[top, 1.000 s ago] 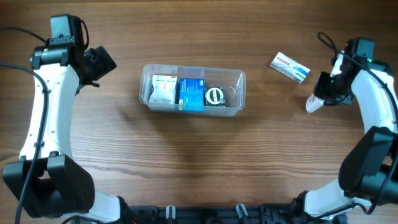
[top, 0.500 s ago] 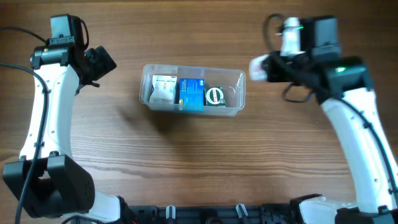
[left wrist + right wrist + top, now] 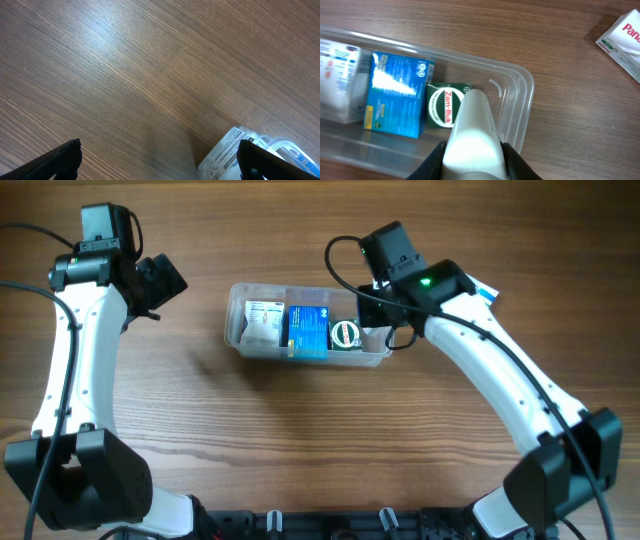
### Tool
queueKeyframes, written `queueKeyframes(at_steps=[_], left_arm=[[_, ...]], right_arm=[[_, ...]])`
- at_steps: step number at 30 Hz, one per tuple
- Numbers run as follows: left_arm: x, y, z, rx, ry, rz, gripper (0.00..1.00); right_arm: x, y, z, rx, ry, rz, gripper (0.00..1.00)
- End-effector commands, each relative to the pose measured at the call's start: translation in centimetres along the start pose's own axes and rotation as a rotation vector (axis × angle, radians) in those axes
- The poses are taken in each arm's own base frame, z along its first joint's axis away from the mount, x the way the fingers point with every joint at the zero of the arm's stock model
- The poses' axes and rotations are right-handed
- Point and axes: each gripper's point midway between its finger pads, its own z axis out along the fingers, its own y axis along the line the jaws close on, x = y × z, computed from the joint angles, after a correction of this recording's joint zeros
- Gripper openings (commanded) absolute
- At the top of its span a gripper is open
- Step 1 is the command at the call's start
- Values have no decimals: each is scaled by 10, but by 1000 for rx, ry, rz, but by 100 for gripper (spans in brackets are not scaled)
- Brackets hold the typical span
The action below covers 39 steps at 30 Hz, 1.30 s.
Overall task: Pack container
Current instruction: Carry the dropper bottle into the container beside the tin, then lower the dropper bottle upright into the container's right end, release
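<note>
My right gripper is holding the white tube and next needs to go down into the gap between the Zam-Buk box point(image 3: 446, 105) and the container's end, where the container's bare bottom shows, and let go of the tube.
The clear plastic container point(image 3: 234, 312) lies at the table's middle. Inside it sit a white box point(image 3: 263, 323), a blue box point(image 3: 309, 330) and a green Zam-Buk box point(image 3: 446, 105). My right gripper point(image 3: 474, 158) is shut on a white tube point(image 3: 474, 131), which hangs over the container's bare right end point(image 3: 522, 86), beside the green box. From above, the right gripper point(image 3: 376, 318) covers that end. My left gripper point(image 3: 162, 281) hovers left of the container, open and holding nothing. Its wrist view catches only the container's near corner point(image 3: 280, 145).
A white Panadol box point(image 3: 623, 42) lies on the wood to the right of the container, mostly hidden under the right arm in the overhead view. Bare wooden tabletop surrounds the container, and the arm bases stand at the near edge.
The right arm has swung from the table's right side, carrying the white tube, to above the container's right end. The left arm has not moved.
</note>
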Motion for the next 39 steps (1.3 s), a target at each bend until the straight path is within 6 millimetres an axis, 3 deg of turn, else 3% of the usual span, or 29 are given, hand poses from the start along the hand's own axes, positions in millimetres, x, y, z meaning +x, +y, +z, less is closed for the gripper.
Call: queueKeyframes(at_steps=[1, 9, 28, 39], left_arm=[[-1, 1, -1, 2, -2, 1, 100], [-1, 1, -1, 2, -2, 1, 100], [-1, 1, -1, 2, -2, 1, 100], [-1, 1, -1, 2, -2, 1, 100]], right_arm=[[-7, -4, 14, 45, -6, 30, 15], [2, -4, 56, 87, 60, 69, 15], [19, -15, 76, 156, 108, 116, 16], [19, -14, 77, 147, 110, 118, 44]])
